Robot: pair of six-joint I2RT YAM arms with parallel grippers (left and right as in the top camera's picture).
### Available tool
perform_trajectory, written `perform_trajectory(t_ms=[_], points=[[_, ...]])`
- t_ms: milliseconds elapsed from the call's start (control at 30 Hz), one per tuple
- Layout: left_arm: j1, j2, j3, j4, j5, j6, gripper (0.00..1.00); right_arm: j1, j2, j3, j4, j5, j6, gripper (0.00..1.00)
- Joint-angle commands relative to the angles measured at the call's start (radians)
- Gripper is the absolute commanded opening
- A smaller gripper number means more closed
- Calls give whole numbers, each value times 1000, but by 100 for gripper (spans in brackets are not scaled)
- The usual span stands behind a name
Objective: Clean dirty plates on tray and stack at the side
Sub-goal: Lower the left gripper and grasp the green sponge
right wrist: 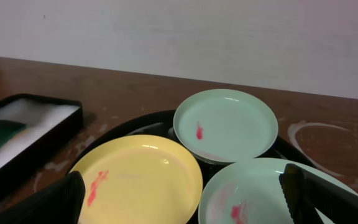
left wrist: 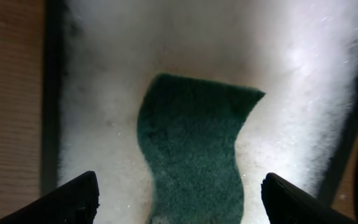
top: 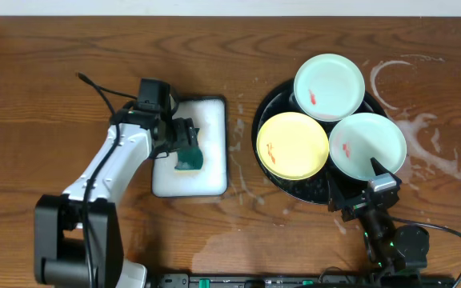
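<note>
The robot's left gripper will next go down to the green sponge and close across the sponge's sides, since its open fingers are already on either side of the sponge from above.
Three plates lie on the round black tray (top: 310, 192): a mint one (top: 329, 86) at the back, a yellow one (top: 292, 145) at the left and another mint one (top: 367, 145) at the right. Each carries a red smear. My right gripper (top: 357, 186) stands open at the tray's near edge, empty. In the right wrist view its fingers flank the yellow plate (right wrist: 138, 177) and the near mint plate (right wrist: 260, 190); the far mint plate (right wrist: 225, 124) lies beyond. My left gripper (top: 184, 138) hangs open over a green sponge (left wrist: 194, 149), its fingers either side of it, apart from it.
The sponge (top: 189, 154) lies in a white foam-filled rectangular tray (top: 210, 152) left of the black tray. Soapy white streaks (top: 422, 128) mark the wood right of the plates, and a wet patch (top: 238, 240) sits near the front edge. A cable (top: 102, 88) trails behind the left arm.
</note>
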Motion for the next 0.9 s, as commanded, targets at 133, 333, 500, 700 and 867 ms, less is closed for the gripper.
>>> perform_trajectory(t_ms=[133,333,500,700,867], points=[[-31,69,23,51,-69,2,84,7,0,-3,-1,2,-12,99],[-34,118,22,61,-69,-2,79,7,0,-3,-1,2,-12,99],[-39,152,22,61,-68,-3,78,7,0,-3,-1,2,-12,99],[-42,154,22,61,-57,-69,77,7,0,-3,-1,2,-12,99],[-42,154,20,53,-49,-116,76,7,0,-3,-1,2,-12,99]])
